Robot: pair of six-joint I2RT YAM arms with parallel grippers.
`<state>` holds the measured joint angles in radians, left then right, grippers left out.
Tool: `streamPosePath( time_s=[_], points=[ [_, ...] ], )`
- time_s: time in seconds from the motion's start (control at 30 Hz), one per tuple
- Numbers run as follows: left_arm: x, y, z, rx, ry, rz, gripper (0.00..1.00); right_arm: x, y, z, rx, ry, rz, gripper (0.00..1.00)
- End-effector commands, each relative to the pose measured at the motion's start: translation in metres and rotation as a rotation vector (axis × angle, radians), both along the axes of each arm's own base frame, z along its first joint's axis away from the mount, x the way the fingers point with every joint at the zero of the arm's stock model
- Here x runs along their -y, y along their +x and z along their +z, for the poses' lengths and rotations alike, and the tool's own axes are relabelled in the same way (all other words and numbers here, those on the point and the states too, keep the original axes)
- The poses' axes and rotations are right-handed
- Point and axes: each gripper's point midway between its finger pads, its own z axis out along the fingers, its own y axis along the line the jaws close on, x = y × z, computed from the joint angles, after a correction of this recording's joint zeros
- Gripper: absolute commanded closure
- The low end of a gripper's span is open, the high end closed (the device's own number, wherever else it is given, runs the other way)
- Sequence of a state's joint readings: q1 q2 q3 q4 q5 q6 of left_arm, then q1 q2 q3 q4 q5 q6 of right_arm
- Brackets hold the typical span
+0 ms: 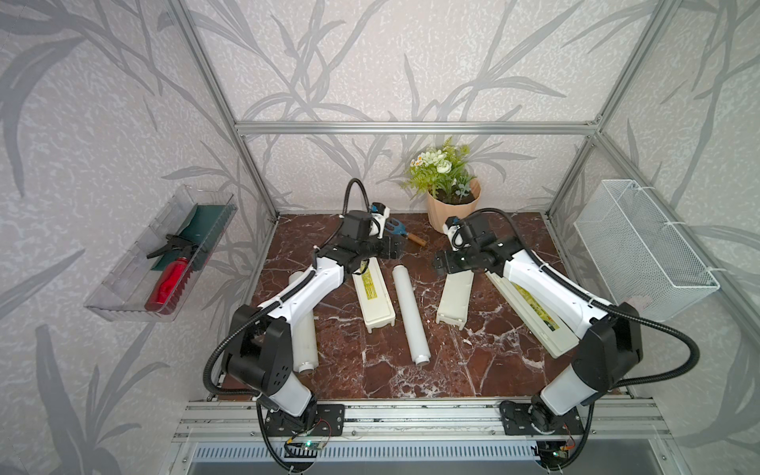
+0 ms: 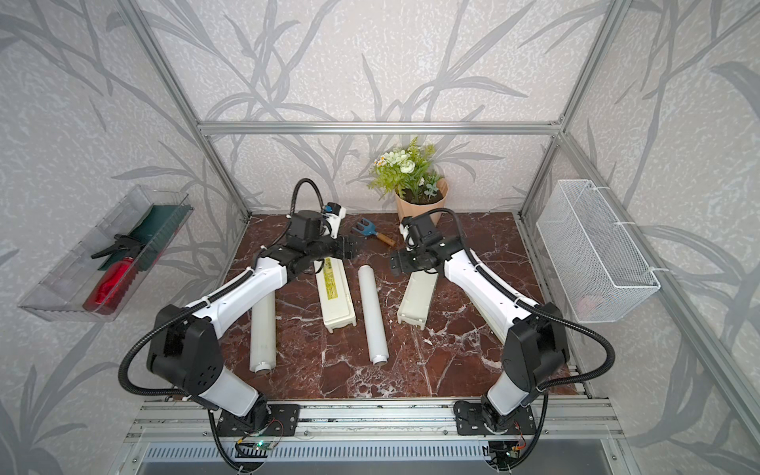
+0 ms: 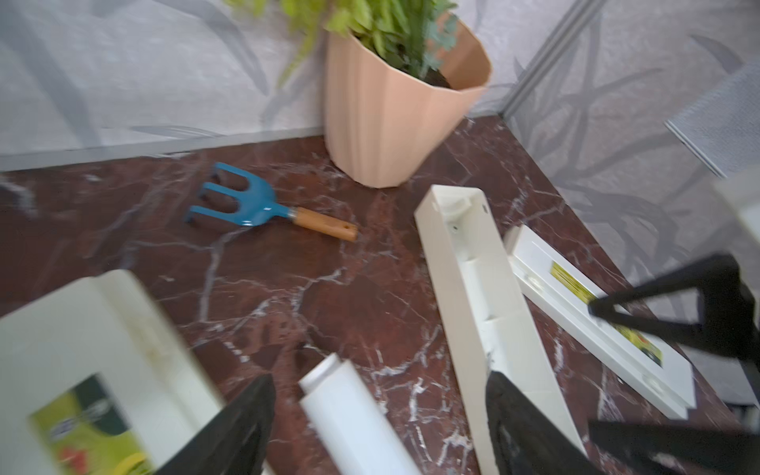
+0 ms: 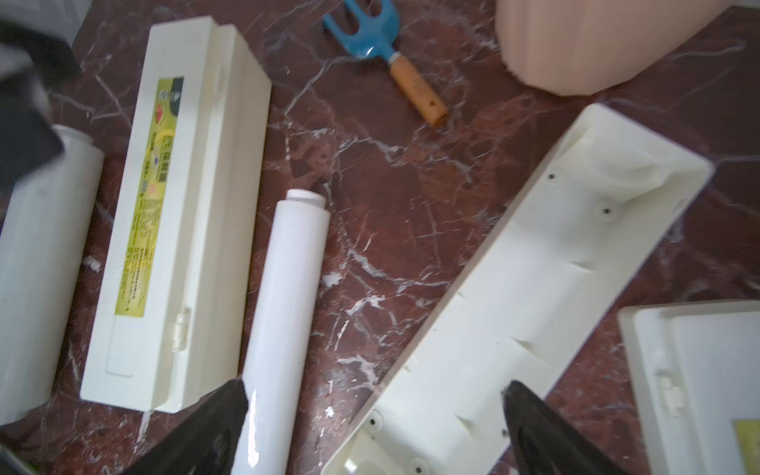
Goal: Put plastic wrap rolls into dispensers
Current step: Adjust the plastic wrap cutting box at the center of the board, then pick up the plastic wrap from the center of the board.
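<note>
My right gripper comes back and down over the middle roll's far half (image 1: 406, 297) (image 4: 288, 297) next and closes there, since the open dispenser lies empty beside that roll.
Two plastic wrap rolls lie on the marble table: one in the middle (image 1: 409, 316) (image 4: 283, 308), and one on the left (image 1: 304, 337), partly under my left arm. Between them sits a dispenser (image 1: 372, 298) with its lid shut. A second dispenser (image 1: 454, 298) (image 4: 534, 288) lies open and empty, its labelled lid (image 1: 530, 316) lying detached under my right arm. My left gripper (image 1: 395, 246) (image 3: 380, 376) hangs open over the shut dispenser's far end. Facing it, my right gripper (image 1: 442, 261) (image 4: 374, 383) is open above the open dispenser's far end. Neither holds anything.
A peach flower pot (image 1: 452, 205) and a blue hand rake (image 1: 405, 232) stand at the back of the table. A white wire basket (image 1: 645, 255) hangs on the right wall. A clear tray (image 1: 123, 283) with a red spray bottle hangs on the left wall.
</note>
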<state>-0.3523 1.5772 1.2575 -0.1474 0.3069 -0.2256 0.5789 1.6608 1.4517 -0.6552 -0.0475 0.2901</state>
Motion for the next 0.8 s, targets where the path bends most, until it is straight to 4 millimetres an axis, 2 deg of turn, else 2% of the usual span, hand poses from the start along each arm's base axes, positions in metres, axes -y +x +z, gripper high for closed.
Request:
streamPosePath(
  time_s=[0.0, 0.1, 0.27, 0.43, 0.53, 0.57, 0.67, 0.77],
  points=[
    [-0.033, 0.002, -0.004, -0.033, 0.067, 0.088, 0.19, -0.015, -0.011, -0.035, -0.098, -0.082, -0.043, 0.05],
    [-0.051, 0.004, -0.003, -0.032, 0.075, 0.123, 0.19, -0.042, -0.021, -0.059, -0.159, -0.114, -0.001, 0.07],
    [-0.064, 0.004, -0.001, -0.017, 0.096, 0.143, 0.19, -0.072, -0.03, -0.091, -0.206, -0.173, 0.049, 0.08],
    [-0.069, 0.003, -0.007, -0.023, 0.109, 0.149, 0.19, -0.077, -0.023, -0.12, -0.244, -0.224, 0.025, 0.14],
    [-0.071, 0.004, -0.01, -0.028, 0.117, 0.152, 0.18, -0.081, -0.022, -0.138, -0.273, -0.226, 0.011, 0.24],
    [-0.071, 0.004, -0.012, -0.031, 0.118, 0.152, 0.18, -0.082, -0.023, -0.145, -0.287, -0.228, 0.005, 0.31],
    [-0.071, 0.005, -0.013, -0.037, 0.116, 0.151, 0.18, -0.077, -0.024, -0.162, -0.318, -0.264, -0.02, 0.4],
    [-0.07, 0.006, -0.014, -0.037, 0.11, 0.149, 0.18, -0.076, -0.025, -0.173, -0.339, -0.278, -0.032, 0.42]
  ],
)
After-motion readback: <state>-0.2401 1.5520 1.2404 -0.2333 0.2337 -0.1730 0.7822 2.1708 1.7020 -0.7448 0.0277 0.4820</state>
